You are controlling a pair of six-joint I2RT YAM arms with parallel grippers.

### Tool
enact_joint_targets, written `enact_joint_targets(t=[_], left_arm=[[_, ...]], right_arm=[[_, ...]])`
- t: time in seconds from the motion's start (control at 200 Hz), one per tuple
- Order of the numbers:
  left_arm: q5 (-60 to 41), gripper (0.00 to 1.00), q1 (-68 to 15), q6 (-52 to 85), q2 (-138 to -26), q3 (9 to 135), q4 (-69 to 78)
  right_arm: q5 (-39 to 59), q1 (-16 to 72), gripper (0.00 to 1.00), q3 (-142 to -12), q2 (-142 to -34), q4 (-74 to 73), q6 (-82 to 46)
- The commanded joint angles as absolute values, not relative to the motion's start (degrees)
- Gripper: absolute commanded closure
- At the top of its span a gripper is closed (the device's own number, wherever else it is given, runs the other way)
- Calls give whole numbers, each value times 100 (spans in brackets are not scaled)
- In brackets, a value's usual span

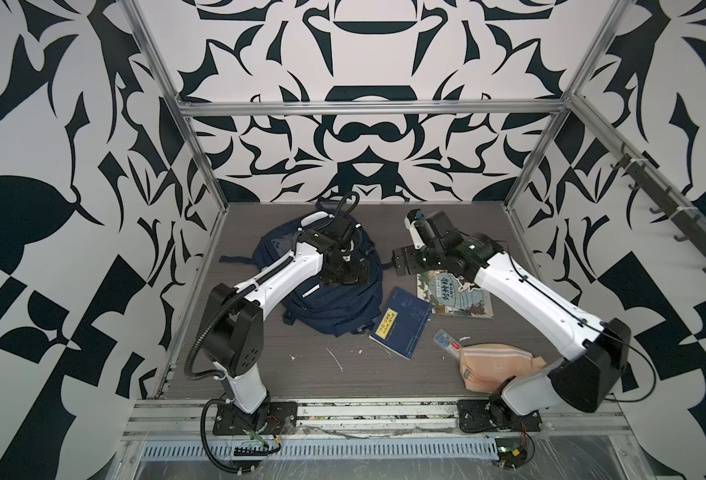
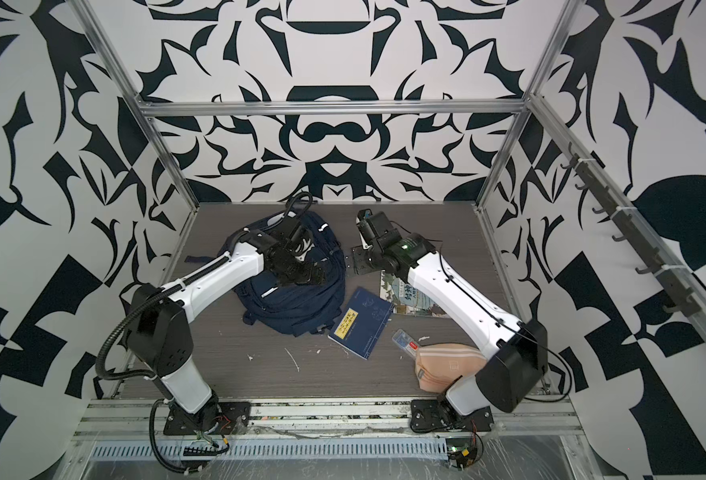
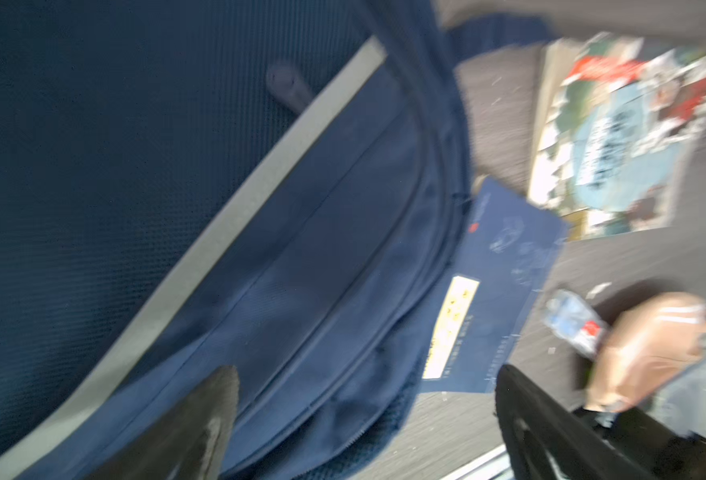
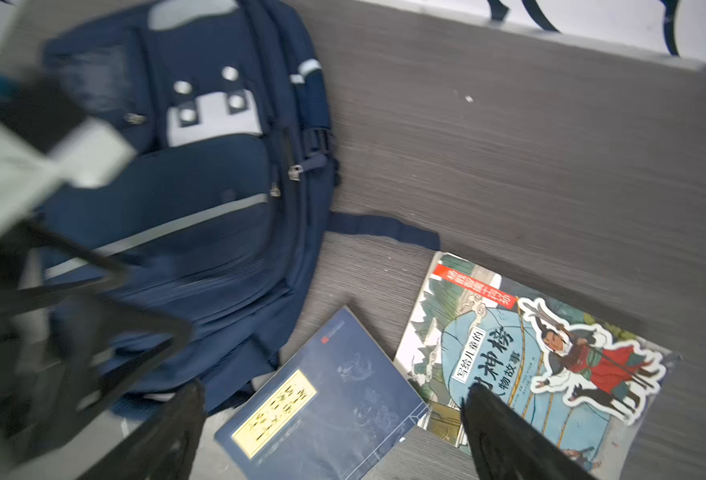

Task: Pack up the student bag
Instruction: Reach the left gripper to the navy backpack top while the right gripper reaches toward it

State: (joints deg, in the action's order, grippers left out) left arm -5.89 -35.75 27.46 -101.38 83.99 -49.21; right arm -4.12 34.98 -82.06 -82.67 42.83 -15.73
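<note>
My left gripper is open above the bag, and the pocket fabric beside the pale stripe is outward of and below it. My left gripper will move outward and down.
The student bag, navy blue with white stripes, lies flat at the back left of the table. In the right wrist view the student bag shows its grey buckle patch and closed zips. My left gripper hovers over the bag's front pocket, open and empty. In the left wrist view its fingers straddle the lower edge of the bag, around the gripper's midpoint. My right gripper hangs open just right of the bag, above the books.
A dark blue book with a yellow label lies against the bag's right side. An illustrated book lies beside it, partly under my right arm. A peach pouch and a clear plastic case sit front right.
</note>
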Motion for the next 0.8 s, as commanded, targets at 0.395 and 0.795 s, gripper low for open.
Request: enact_joint_targets(t=[0.395, 0.795], left_arm=[[1564, 9, -4089, 3392, -11919, 11073, -7385], [1659, 6, -4048, 2127, -12530, 10840, -6521]], right_arm=[[2541, 1985, 0, -6587, -7556, 3453, -1780], [2427, 1872, 1, -6489, -7396, 3138, -2337]])
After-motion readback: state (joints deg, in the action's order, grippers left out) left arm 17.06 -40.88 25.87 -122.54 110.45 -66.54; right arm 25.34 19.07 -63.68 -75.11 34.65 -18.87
